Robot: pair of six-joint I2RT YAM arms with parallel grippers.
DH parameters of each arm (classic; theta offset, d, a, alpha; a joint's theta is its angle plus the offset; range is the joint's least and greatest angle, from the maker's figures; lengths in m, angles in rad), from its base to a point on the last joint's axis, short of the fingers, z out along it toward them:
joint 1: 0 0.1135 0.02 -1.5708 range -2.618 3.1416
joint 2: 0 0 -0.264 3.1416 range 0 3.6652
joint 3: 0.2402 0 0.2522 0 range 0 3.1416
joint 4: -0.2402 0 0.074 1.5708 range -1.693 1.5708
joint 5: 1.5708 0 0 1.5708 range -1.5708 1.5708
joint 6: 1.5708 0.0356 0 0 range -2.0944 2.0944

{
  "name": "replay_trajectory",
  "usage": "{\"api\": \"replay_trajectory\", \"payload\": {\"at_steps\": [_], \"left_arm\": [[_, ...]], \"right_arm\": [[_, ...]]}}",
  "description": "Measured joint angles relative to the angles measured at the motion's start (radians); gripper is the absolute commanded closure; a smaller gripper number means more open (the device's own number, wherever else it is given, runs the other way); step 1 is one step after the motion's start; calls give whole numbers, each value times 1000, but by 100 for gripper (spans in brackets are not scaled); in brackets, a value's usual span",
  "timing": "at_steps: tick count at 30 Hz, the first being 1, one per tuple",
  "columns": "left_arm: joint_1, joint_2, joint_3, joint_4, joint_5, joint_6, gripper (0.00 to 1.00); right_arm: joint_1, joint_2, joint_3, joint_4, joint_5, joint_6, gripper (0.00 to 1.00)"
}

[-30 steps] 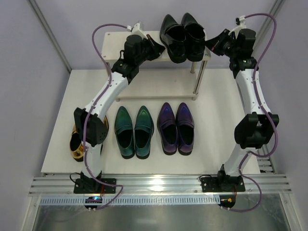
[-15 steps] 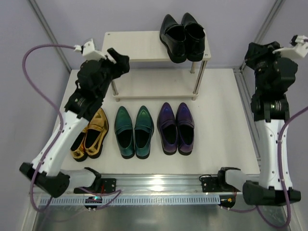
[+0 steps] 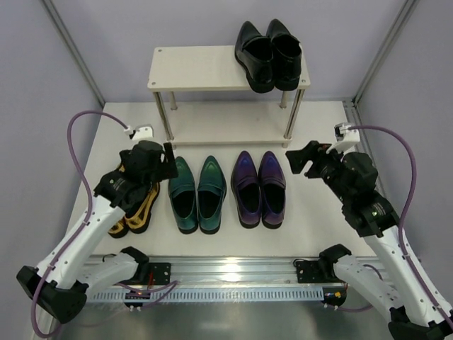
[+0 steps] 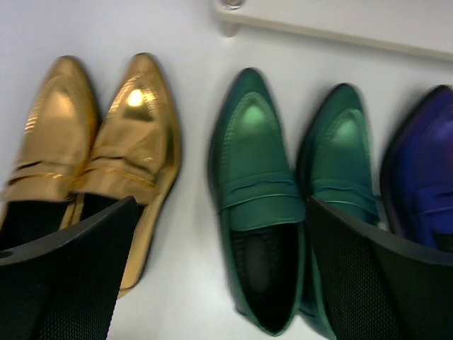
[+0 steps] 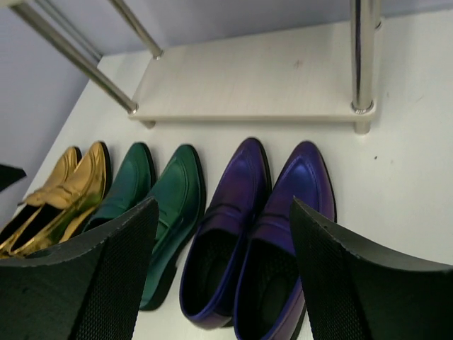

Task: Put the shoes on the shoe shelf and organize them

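Next, my left gripper shifts left in the wrist view and lowers to straddle both the gold pair's touching inner sides, since they lie below it on that side.
The shoe shelf (image 3: 205,69) stands at the back, with the black pair (image 3: 267,49) on the right of its top board. The lower board (image 5: 262,78) is bare. In front lie the gold pair (image 3: 139,207), the green pair (image 3: 197,191) and the purple pair (image 3: 260,185), toes toward the shelf. My left gripper (image 3: 170,164) hovers open and empty over the gold pair (image 4: 106,142) and the left green shoe (image 4: 258,177). My right gripper (image 3: 301,159) is open and empty, just right of the purple pair (image 5: 304,177); the left arm hides part of the gold pair.
Thin metal posts (image 5: 362,49) hold the shelf boards apart. Grey walls close in on both sides and behind the shelf. A metal rail (image 3: 233,269) with both arm bases runs along the near edge. Bare white table (image 3: 318,212) lies right of the purple pair.
Both arms have left the shelf's top board and come down toward the row of shoes. Both grippers went from shut to open. The black pair has stayed put.
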State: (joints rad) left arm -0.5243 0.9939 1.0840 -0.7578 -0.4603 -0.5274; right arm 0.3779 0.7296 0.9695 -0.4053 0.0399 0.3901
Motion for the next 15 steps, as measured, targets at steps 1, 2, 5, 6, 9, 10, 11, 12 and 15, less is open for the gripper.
{"api": "replay_trajectory", "payload": {"at_steps": [1,2,5,6,9,10,11,12,15], "left_arm": [[0,9,13,-46,-45,10,0],[2,24,35,-92,-98,17,0],[36,91,111,-189,-195,29,0],[54,113,130,-212,-206,32,0],[175,171,160,-266,-166,58,0],[238,182,156,-274,-134,77,0],[286,183,145,-270,-94,96,0],[334,181,128,-267,-54,119,0],[432,161,60,-261,31,183,0]], "right_arm": [[23,-21,-29,-6,2,-1,24],[39,-37,-55,-9,2,0,24],[77,-78,-134,-25,0,4,24],[90,-82,-152,-31,-2,6,24],[134,-81,-181,-36,-13,9,24],[148,-77,-187,-34,-23,10,24],[159,-73,-195,-31,-32,10,24],[169,-70,-202,-28,-47,10,24],[185,-69,-218,-24,-85,15,24]]}}
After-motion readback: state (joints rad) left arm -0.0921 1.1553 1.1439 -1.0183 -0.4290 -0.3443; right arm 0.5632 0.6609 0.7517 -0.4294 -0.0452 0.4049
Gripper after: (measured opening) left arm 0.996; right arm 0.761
